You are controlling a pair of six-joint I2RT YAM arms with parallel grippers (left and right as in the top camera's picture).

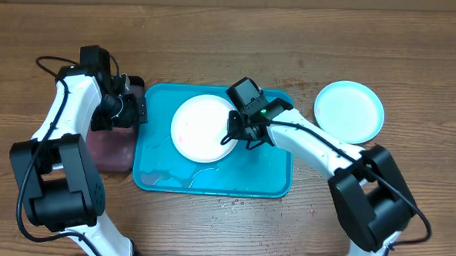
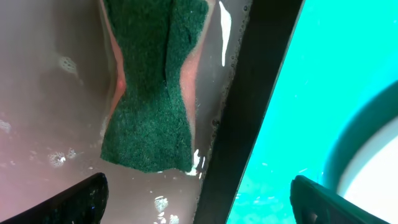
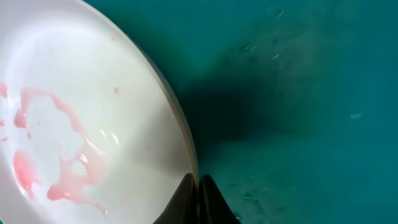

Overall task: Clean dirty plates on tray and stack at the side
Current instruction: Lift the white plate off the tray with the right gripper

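Note:
My right gripper should rise, carry the white plate (image 1: 201,127) over the light blue plate (image 1: 349,110), then lower the white plate's rim and release it. The light blue plate is lying bare beside the tray.
The white plate (image 1: 201,127) lies on the turquoise tray (image 1: 266,172). In the right wrist view the plate (image 3: 112,93) has red smears on its left part, with the tray (image 3: 298,93) beside it. My right gripper (image 1: 239,133) is shut on the plate's right rim (image 3: 198,186). The light blue plate (image 1: 349,110) lies on the table to the right of the tray. The yellow-green plate is out of view. My left gripper (image 1: 132,112) is open and empty (image 2: 199,202), straddling the border between the pinkish tray and the turquoise tray (image 2: 311,93).
The black-rimmed pinkish tray (image 1: 107,150) stands against the turquoise tray's left side and holds cloudy water (image 2: 50,93). A green sponge (image 2: 152,87) lies in it beyond my left fingers. Small droplets dot the table in front of the turquoise tray.

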